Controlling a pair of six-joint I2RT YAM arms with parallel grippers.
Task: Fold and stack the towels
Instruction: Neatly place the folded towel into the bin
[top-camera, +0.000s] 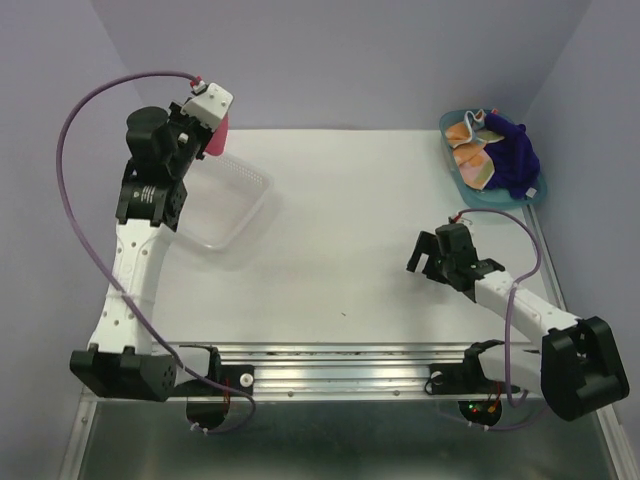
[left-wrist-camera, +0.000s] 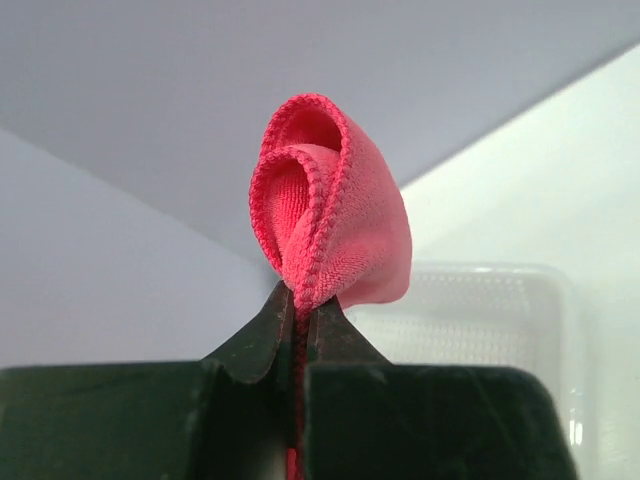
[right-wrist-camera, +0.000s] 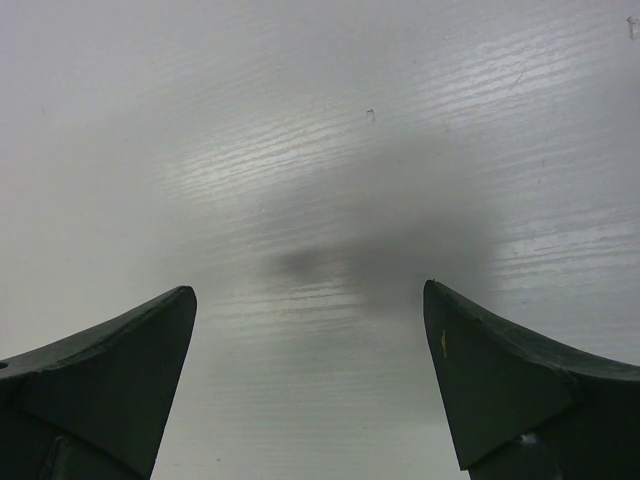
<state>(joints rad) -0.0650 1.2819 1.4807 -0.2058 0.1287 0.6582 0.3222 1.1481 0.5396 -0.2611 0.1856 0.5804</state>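
Note:
The pink towel (top-camera: 218, 135) needs to go down into the white basket next with my left gripper, which should let go of the hem there. The basket's open inside is below that raised gripper.
A bright pink-red towel (left-wrist-camera: 335, 220) bulges up in a rolled fold from my left gripper (left-wrist-camera: 298, 300), which is shut on its hem. In the top view this gripper (top-camera: 208, 140) is raised at the far left, holding the pink towel (top-camera: 218, 135) above the back edge of the basket. The orange dotted towel (top-camera: 472, 160) and the dark purple-blue towel (top-camera: 515, 160) lie crumpled together in the teal tray at the far right. My right gripper (top-camera: 422, 262) hovers low over bare table, right of centre. Its jaws (right-wrist-camera: 310, 290) are wide open with nothing between them.
A white perforated plastic basket (top-camera: 235, 205) sits at the left under the raised left arm, and appears again below the towel as a pale basket (left-wrist-camera: 480, 300). The teal tray (top-camera: 450, 125) stands at the far right corner. White table (top-camera: 350, 230) lies between them.

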